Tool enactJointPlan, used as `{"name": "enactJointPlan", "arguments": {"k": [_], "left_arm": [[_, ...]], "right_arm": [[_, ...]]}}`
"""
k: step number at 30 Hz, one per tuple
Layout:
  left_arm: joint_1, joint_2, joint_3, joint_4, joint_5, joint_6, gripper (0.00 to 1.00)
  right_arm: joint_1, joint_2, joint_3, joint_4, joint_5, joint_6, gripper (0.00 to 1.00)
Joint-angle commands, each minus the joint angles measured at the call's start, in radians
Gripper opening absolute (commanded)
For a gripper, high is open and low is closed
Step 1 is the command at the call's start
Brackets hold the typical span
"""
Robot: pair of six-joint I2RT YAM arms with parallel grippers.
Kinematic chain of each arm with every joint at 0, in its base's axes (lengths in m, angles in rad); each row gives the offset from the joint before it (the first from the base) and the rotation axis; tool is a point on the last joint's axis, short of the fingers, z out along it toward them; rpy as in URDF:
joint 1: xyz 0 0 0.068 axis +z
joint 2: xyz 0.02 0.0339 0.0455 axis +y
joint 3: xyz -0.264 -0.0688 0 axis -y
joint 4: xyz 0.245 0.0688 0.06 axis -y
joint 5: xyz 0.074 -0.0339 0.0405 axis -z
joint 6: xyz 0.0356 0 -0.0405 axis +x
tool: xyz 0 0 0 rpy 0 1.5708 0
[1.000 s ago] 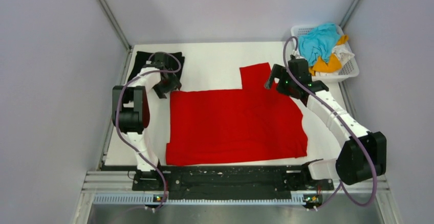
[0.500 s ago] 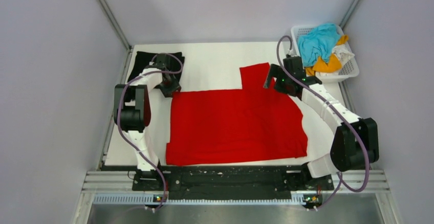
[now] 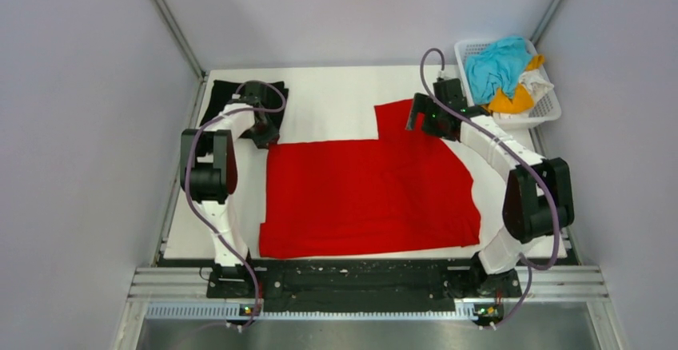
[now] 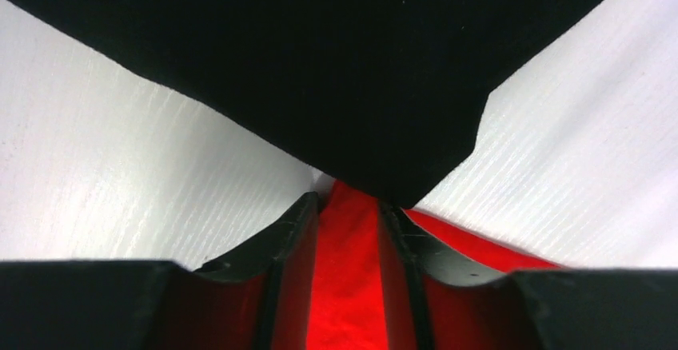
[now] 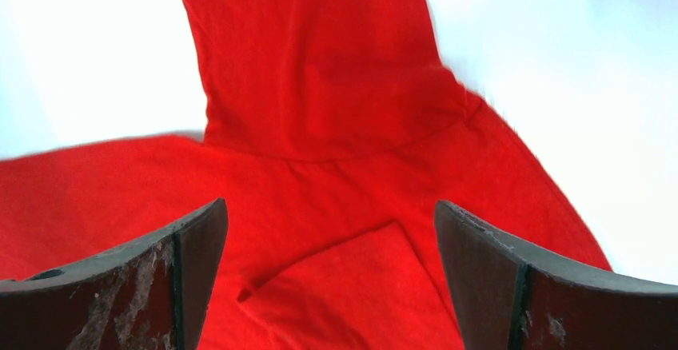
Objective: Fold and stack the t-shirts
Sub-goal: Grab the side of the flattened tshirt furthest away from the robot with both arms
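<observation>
Next, my right gripper lowers its open fingers outward onto the red sleeve's far edge (image 3: 396, 103), since the sleeve sticks out, outward of and below it.
A red t-shirt (image 3: 368, 194) lies spread flat on the white table, one sleeve sticking out toward the back (image 3: 397, 118). A folded black shirt (image 3: 222, 102) lies at the back left. My left gripper (image 3: 266, 138) is shut on the red shirt's back left corner (image 4: 345, 286), next to the black shirt (image 4: 336, 62). My right gripper (image 3: 417, 120) is open above the red sleeve and shoulder (image 5: 320, 86), holding nothing.
A white basket (image 3: 550, 110) at the back right holds blue, orange and white garments (image 3: 497, 66). Bare white table (image 3: 336, 98) shows behind the red shirt. Grey walls close in on both sides.
My right gripper has moved toward the back, over the red sleeve. My left gripper has shifted slightly back at the shirt's corner.
</observation>
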Motion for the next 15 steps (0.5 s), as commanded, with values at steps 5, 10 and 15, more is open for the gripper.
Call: {"name": "enactJointPlan", "arguments": {"k": [5,10,15], "left_arm": [[0.0,0.049,0.034,-0.038,-0.011,-0.002,0.1],[0.0,0.026,0.044,-0.057,-0.013,0.005,0.0],[-0.002,-0.007,0.041,-0.065,-0.009,0.004,0.0]], "right_arm": [[-0.006,0.225,0.247,0.079,0.097,-0.117,0.98],[-0.004,0.458,0.5,0.095,0.109,-0.177,0.94],[0.004,0.693,0.795,0.03,0.125,-0.231,0.89]]}}
